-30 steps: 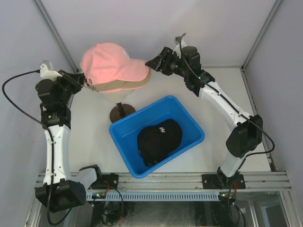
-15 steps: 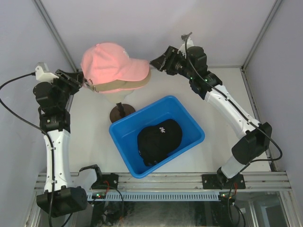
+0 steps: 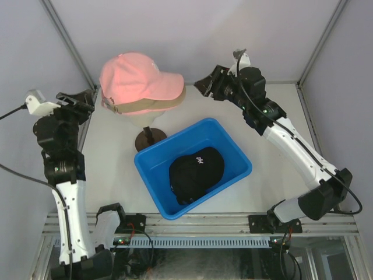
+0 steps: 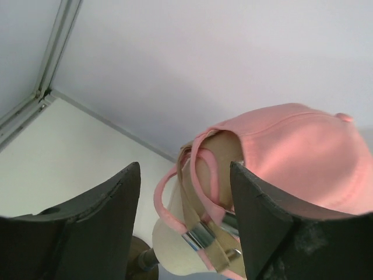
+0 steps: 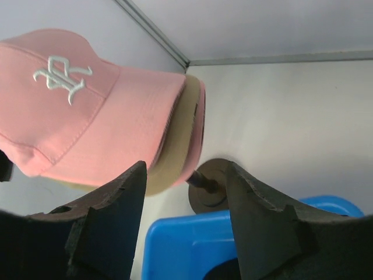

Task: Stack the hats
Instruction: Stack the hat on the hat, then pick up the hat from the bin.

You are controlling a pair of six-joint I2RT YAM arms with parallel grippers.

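I will move my left gripper back, down and to the right in the top view, onto the black cap's top (image 3: 186, 170), because that cap lies unstacked in the bin (image 3: 233, 153).
A pink cap (image 3: 137, 79) sits on top of a tan cap (image 3: 148, 106), both on the mannequin head at the back left. A black cap with a white logo (image 3: 196, 173) lies in the blue bin (image 3: 233, 153). My left gripper (image 3: 81, 100) is open and empty, left of the caps' rear straps (image 4: 201, 192). My right gripper (image 3: 205, 83) is open and empty, just right of the brims (image 5: 175, 137). The pink cap also shows in the left wrist view (image 4: 297, 151) and the right wrist view (image 5: 76, 111).
The mannequin's brown base (image 3: 150, 139) stands just behind the bin's far left corner, and also shows in the right wrist view (image 5: 210, 189). White walls close in the back and sides.
Both grippers have drawn back from the stacked caps: the left one to the left and toward the near side, the right one to the right. The caps stay on the head.
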